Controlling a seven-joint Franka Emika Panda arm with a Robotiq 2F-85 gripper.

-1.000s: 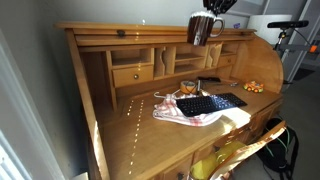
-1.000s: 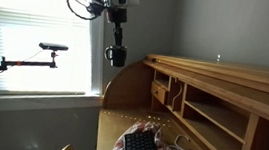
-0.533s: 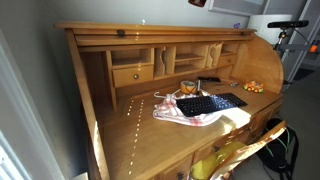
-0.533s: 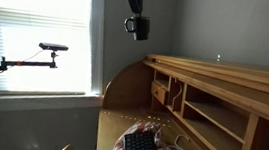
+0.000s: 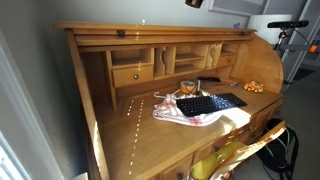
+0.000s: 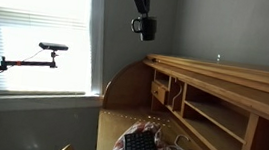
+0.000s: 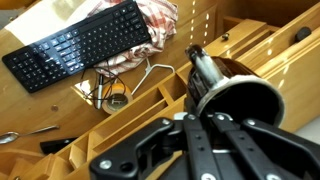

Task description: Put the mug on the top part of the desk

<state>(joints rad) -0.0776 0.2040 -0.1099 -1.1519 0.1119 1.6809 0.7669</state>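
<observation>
My gripper hangs above and beside the desk's top board, so it should move toward the wall over that board, then lower and release the mug (image 6: pixel 144 28) there.
The dark mug (image 6: pixel 144 28) hangs in my gripper (image 6: pixel 141 15), high in the air above and beside the far end of the desk's top board (image 6: pixel 220 71). In an exterior view only its bottom edge (image 5: pixel 194 3) shows at the top of the picture, above the top board (image 5: pixel 150 27). In the wrist view the mug (image 7: pixel 225 95) fills the right side, its rim held between my black fingers (image 7: pixel 200 135), with the desk's shelves below it. The gripper is shut on the mug.
A black keyboard (image 5: pixel 211 103) lies on a pink and white cloth (image 5: pixel 190 115) on the lower writing surface, next to a roll of tape. Cables (image 7: pixel 115 85) lie by the keyboard. A window (image 6: pixel 34 29) stands beside the desk.
My gripper has carried the mug up and over toward the desk's top board. It left most of one exterior view through the top edge.
</observation>
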